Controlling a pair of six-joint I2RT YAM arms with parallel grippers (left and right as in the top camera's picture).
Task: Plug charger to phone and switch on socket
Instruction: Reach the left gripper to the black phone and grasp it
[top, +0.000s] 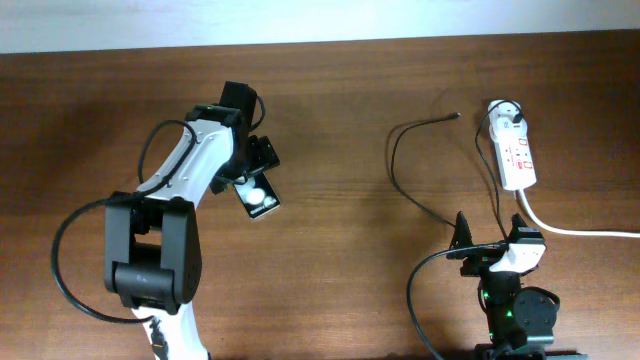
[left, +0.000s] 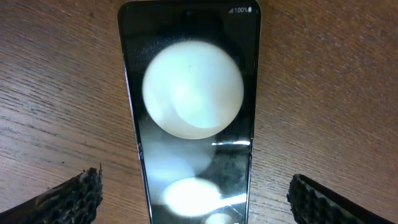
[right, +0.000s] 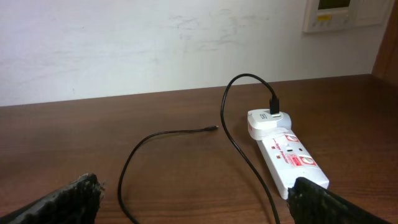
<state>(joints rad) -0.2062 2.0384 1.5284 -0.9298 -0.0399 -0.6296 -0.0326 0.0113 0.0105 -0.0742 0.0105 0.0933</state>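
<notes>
I should move my left gripper straight down over the phone next and close on both of its long edges. The black phone (top: 262, 203) (left: 194, 134) lies flat, in the middle between my left gripper's open fingers.
The black phone (top: 262, 203) lies flat on the wooden table, its glossy screen (left: 193, 93) showing two round white reflections. My left gripper (top: 252, 178) hangs open just over it, its fingers (left: 196, 193) on either side of the phone's near end without touching it. The white socket (top: 517, 155) lies at the right. The charger's white adapter (top: 507, 115) is plugged into its far end. The thin black cable (top: 400, 185) loops left, and its connector tip (top: 457, 116) lies loose on the table. My right gripper (top: 492, 235) is open and empty, facing the socket (right: 292, 158) and cable (right: 230, 137).
The socket's thick white cord (top: 580, 230) runs off to the right edge. A white wall with a wall panel (right: 336, 12) stands behind the table's far edge. Bare wood lies between the phone and the cable loop.
</notes>
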